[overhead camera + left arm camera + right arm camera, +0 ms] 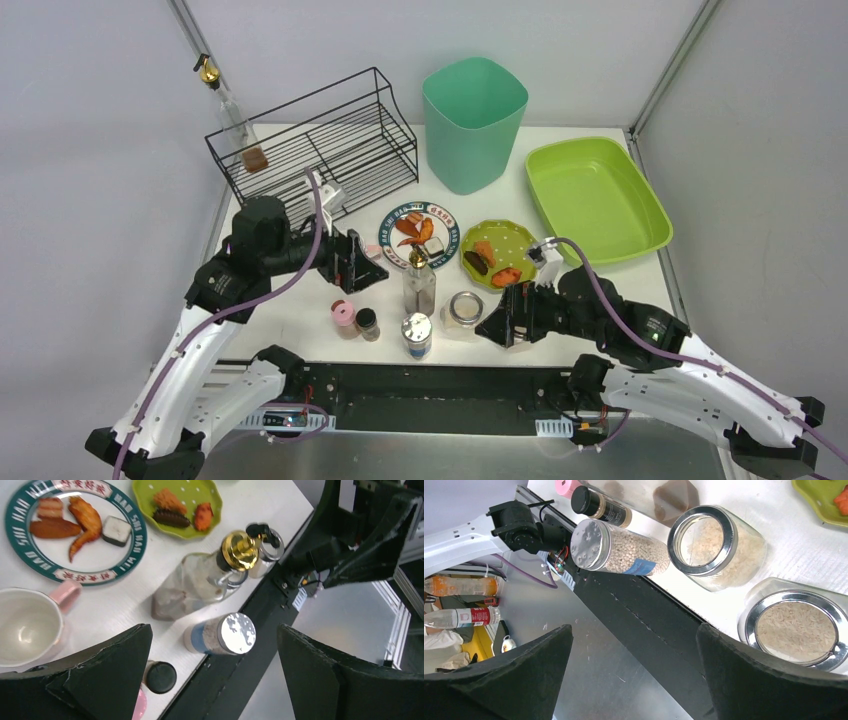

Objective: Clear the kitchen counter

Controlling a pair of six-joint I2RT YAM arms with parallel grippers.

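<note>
The bottle's neck [419, 268] [222, 563], slimmer than its body, lies right of my left gripper in the top view, so I will slide that way until open fingers straddle it.
The white kitchen counter [640, 272] carries a round plate of food [418, 232], a green plate of food [497, 252] and a glass bottle with a gold stopper [419, 280]. Along its near edge stand a pink-lidded pot [344, 318], a black-lidded spice jar [367, 323], a silver-lidded jar [417, 335] and an open glass jar [463, 312]. My left gripper [368, 268] hovers open, left of the bottle, above a pink-handled mug [30, 625]. The silver-lidded jar [220, 634] shows below its empty fingers. Open and empty as well, my right gripper [495, 318] hangs beside the glass jar [714, 545].
A black wire rack [320, 145] at the back left holds a second gold-stoppered bottle [240, 130]. A teal bin [472, 125] stands at the back centre, a lime-green tray [595, 195] at the back right. Another jar of rice [796, 625] sits near my right fingers.
</note>
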